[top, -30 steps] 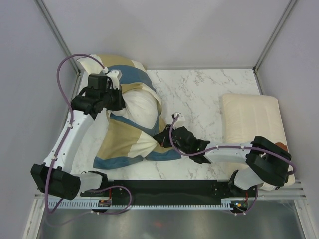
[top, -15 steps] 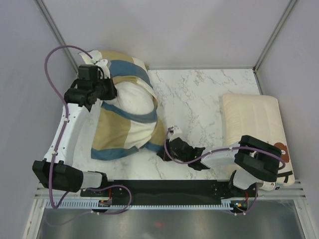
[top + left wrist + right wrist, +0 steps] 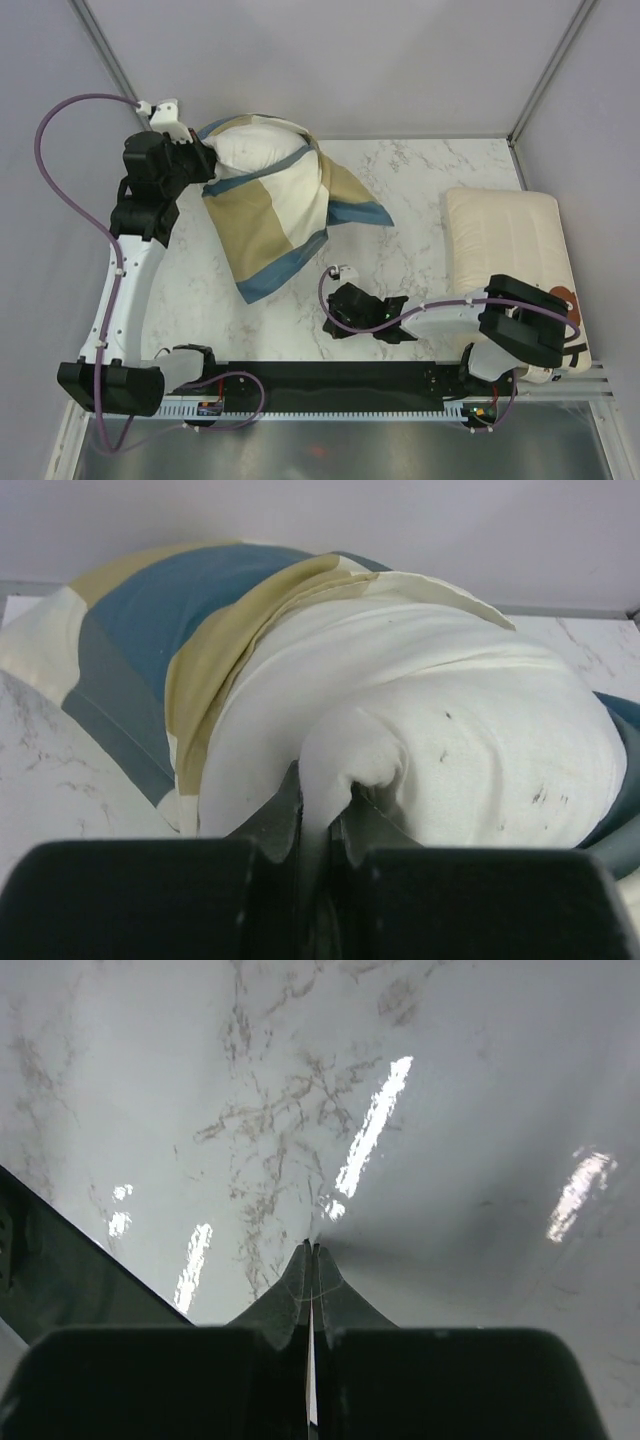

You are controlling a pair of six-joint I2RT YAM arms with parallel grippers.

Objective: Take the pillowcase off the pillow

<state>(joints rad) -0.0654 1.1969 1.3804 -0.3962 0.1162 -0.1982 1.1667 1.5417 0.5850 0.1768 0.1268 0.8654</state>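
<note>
I should move my left gripper back and to the right in the top view, over the hanging tan block (image 3: 243,225), and let go of the pillow nearer my empty right gripper.
My left gripper (image 3: 207,165) is raised at the back left and is shut on a fold of the plain off-white pillow (image 3: 255,147). The left wrist view shows the white fabric pinched between my fingers (image 3: 325,800), with the pillow (image 3: 450,710) bulging beyond. The pillowcase (image 3: 265,215), in blue, tan and cream blocks, still wraps the pillow's far part (image 3: 150,620) and hangs loose toward the table. My right gripper (image 3: 330,320) is low over the marble near the front. It is shut and empty (image 3: 313,1247), apart from the pillowcase.
A flatter cream pillow with a bear print (image 3: 505,240) lies along the right edge of the marble table (image 3: 430,180). Grey walls close in the back and sides. The black base rail (image 3: 340,385) runs along the near edge.
My left gripper has lifted the pillow up and back to the far left. The pillowcase corner has come out of my right gripper, which has drawn back toward the near edge.
</note>
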